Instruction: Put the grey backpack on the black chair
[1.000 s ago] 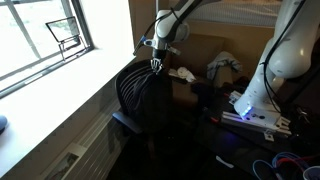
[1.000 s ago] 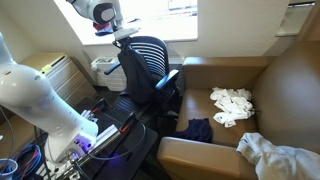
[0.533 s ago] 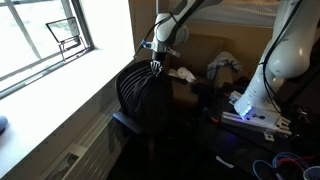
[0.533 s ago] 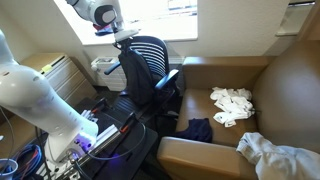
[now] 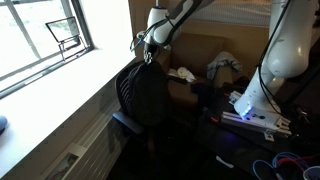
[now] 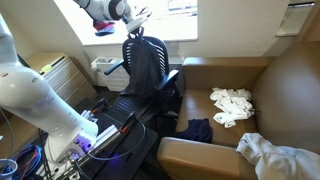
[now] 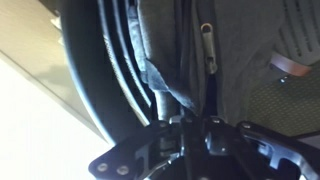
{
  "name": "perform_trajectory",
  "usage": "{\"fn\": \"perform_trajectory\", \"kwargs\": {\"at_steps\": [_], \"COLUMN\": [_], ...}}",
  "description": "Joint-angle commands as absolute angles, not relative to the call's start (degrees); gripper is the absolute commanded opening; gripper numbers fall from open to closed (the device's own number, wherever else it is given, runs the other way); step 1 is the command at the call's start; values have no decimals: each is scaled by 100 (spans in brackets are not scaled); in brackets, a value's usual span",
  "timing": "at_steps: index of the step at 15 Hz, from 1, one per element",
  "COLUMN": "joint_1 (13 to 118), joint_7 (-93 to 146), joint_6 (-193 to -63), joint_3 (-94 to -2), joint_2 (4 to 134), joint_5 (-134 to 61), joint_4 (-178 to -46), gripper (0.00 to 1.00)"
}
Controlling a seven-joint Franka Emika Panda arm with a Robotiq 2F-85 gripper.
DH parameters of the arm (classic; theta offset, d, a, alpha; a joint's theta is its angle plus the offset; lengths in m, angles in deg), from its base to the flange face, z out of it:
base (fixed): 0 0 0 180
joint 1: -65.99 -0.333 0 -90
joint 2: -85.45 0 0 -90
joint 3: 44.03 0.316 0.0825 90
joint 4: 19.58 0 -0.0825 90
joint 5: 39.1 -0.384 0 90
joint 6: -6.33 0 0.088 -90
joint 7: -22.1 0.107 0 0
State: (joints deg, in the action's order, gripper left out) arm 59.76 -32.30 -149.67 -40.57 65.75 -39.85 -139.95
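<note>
The backpack (image 5: 152,95) already hangs against the ribs, so my gripper will next move outward and tilt over at the top of the chair (image 5: 124,95) back to free the handle.
The grey backpack (image 5: 152,95) hangs upright against the ribbed back of the black chair (image 5: 124,95), over its seat. In both exterior views my gripper (image 5: 150,55) is right above the pack's top, shut on its top strap. It also shows in an exterior view (image 6: 136,28) above the backpack (image 6: 148,68) and the chair seat (image 6: 118,106). In the wrist view the jaws (image 7: 196,128) are closed on a dark strap, with the backpack's grey fabric and zipper (image 7: 206,48) and the chair's black ribs (image 7: 112,60) just beyond.
A window sill (image 5: 60,85) runs next to the chair. A brown couch (image 6: 250,70) holds white cloths (image 6: 232,104) and a grey garment (image 6: 285,160). My white robot arm (image 5: 270,70) stands close by, with cables on the floor (image 6: 30,160).
My gripper has moved up and toward the window with the backpack's top. The pack now hangs higher and covers more of the chair back.
</note>
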Motion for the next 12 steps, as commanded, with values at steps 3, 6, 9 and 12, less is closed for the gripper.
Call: {"fn": "perform_trajectory", "kwargs": {"at_steps": [3, 6, 9, 12], "joint_1": [6203, 6201, 5996, 5656], "joint_7": [-2631, -2611, -2121, -1313], "joint_6": [-14944, -14943, -15557, -16195], "joint_3": [-3934, -3934, -4319, -4984], "joint_2": [6193, 6073, 5780, 5302], "joint_5": [-3328, -3307, -2764, -1490], "joint_4": [-13320, -13202, -13085, -12660], "gripper": [6, 6, 2, 2]}}
